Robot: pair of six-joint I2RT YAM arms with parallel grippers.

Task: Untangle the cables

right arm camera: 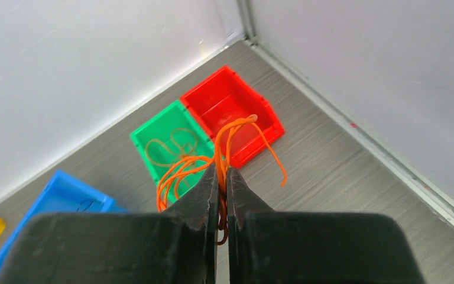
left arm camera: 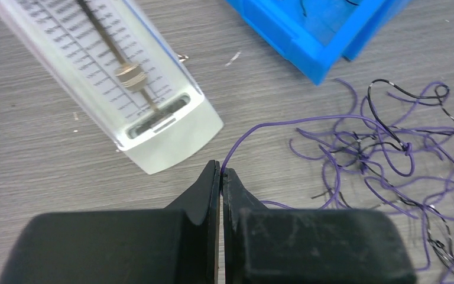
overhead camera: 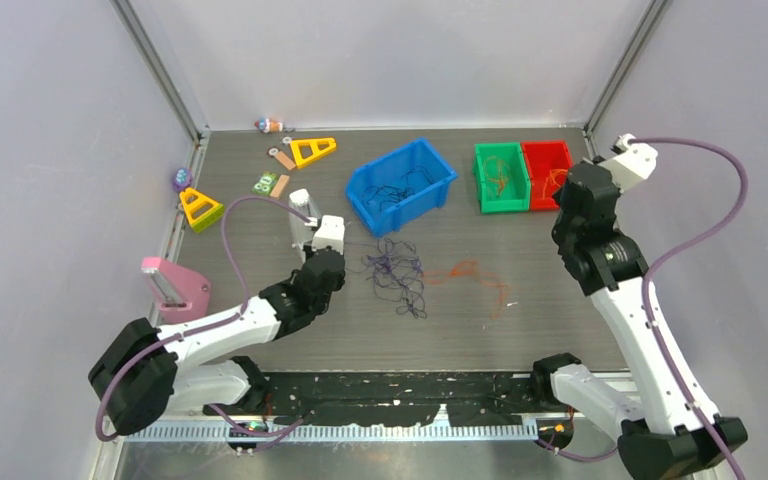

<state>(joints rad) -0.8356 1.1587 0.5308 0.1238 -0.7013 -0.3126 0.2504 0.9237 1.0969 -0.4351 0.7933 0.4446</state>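
To get the orange bunch over the green bin, my right gripper will lower outward past the red bin first.
A tangle of purple and black cables (overhead camera: 395, 270) lies mid-table, with loose orange-red strands (overhead camera: 470, 275) to its right. My left gripper (overhead camera: 332, 250) sits left of the tangle. In the left wrist view it (left arm camera: 221, 171) is shut on one purple cable (left arm camera: 284, 123) that runs right into the tangle (left arm camera: 390, 148). My right gripper (overhead camera: 566, 200) hangs above the red bin (overhead camera: 545, 170). In the right wrist view it (right arm camera: 221, 171) is shut on a bunch of orange cables (right arm camera: 236, 127) that dangles over the red bin (right arm camera: 230, 106) and the green bin (right arm camera: 153, 133).
A blue bin (overhead camera: 400, 185) with dark wires stands behind the tangle. The green bin (overhead camera: 500, 178) holds orange strands. A white metronome (left arm camera: 124, 71) stands just left of my left gripper. A pink object (overhead camera: 175, 285) and yellow triangles (overhead camera: 200, 208) lie at the left.
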